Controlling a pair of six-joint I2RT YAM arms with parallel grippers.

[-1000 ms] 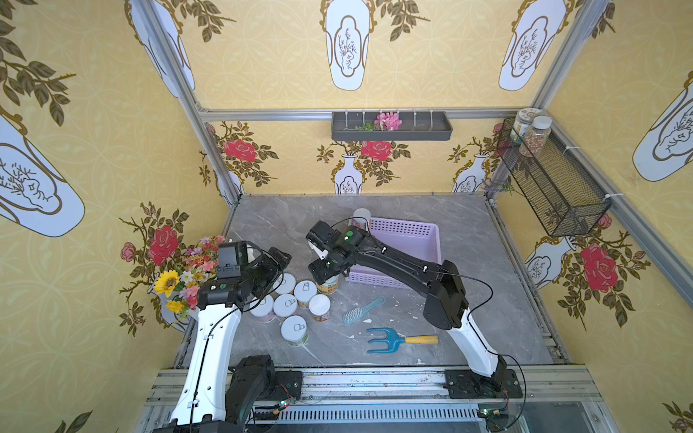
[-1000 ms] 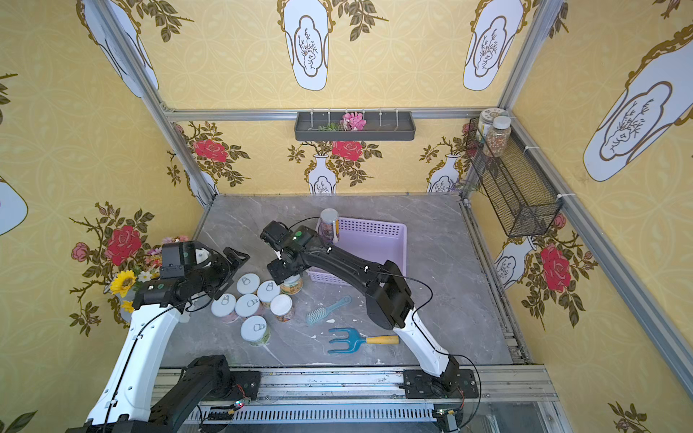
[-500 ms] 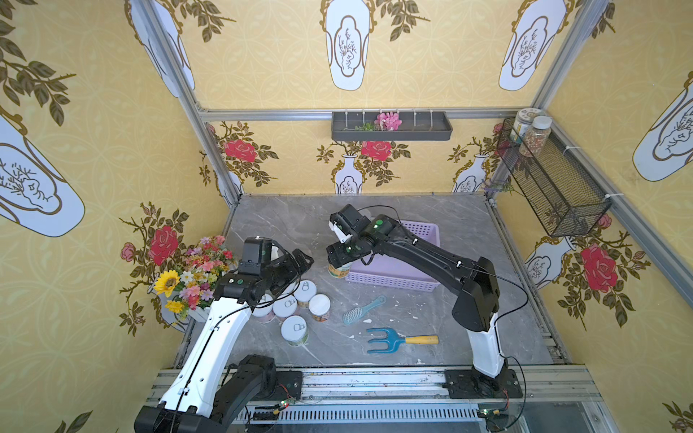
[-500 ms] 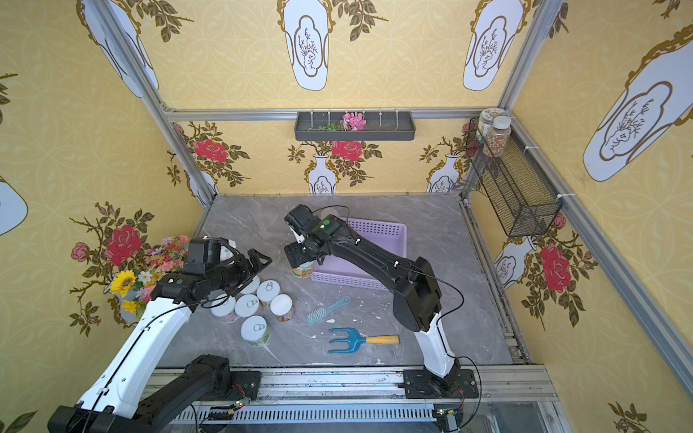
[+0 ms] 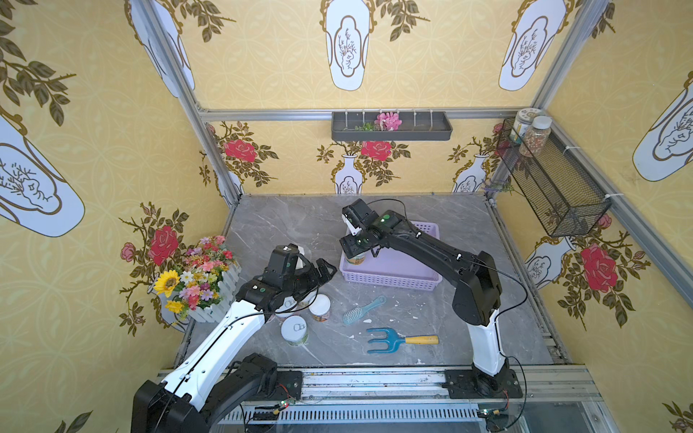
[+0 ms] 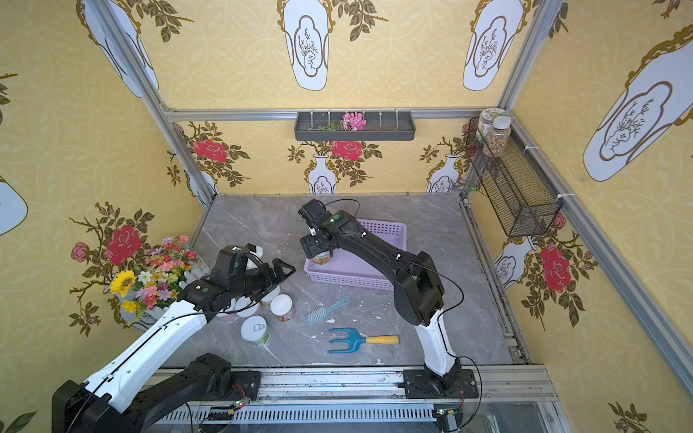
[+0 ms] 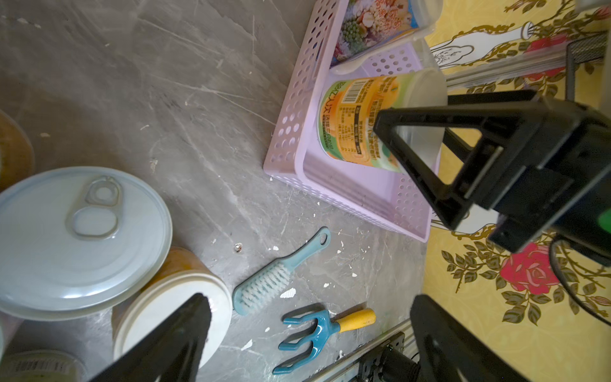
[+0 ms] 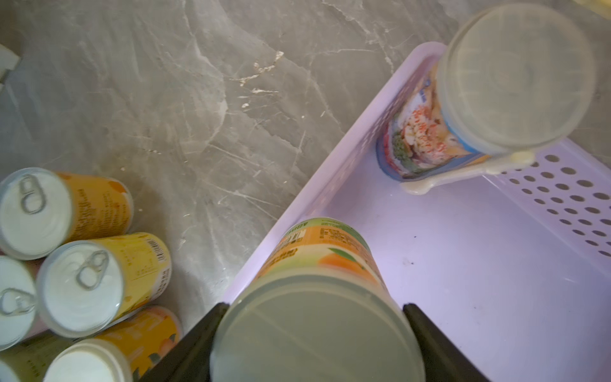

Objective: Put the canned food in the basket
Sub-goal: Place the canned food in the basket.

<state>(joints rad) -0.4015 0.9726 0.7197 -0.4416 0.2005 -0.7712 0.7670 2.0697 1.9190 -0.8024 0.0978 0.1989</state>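
Observation:
My right gripper will move outward, lower the can it holds and let it go, since bare basket bottom beside the taller can lies outward of the gripper and below it.
The lilac basket [image 5: 390, 279] [image 6: 348, 279] stands mid-table. My right gripper [image 5: 355, 249] [image 8: 317, 334] is shut on an orange-and-green can [image 5: 355, 258] [image 8: 324, 251] [image 7: 357, 122], upright inside the basket's near-left corner. Whether it rests on the floor I cannot tell. A taller can [image 8: 515, 76] [image 7: 373, 29] stands in the basket's far-left corner. My left gripper [image 5: 318, 268] [image 7: 309, 297] is open and empty above several cans on the table, among them a pull-tab one [image 5: 294, 330] [image 7: 82, 238] and a white-topped one [image 5: 320, 307] [image 7: 172, 317]. The left arm hides part of that cluster.
A teal brush [image 5: 363, 309] and a blue hand fork [image 5: 397, 340] lie in front of the basket. A flower box [image 5: 195, 277] sits at the left edge. A black wire basket [image 5: 551, 180] with jars [image 5: 534, 135] hangs on the right wall, a grey trough [image 5: 390, 125] on the back wall.
My right gripper has carried its can rightwards from the table into the basket's corner. The left arm has swung right over the cans, still open.

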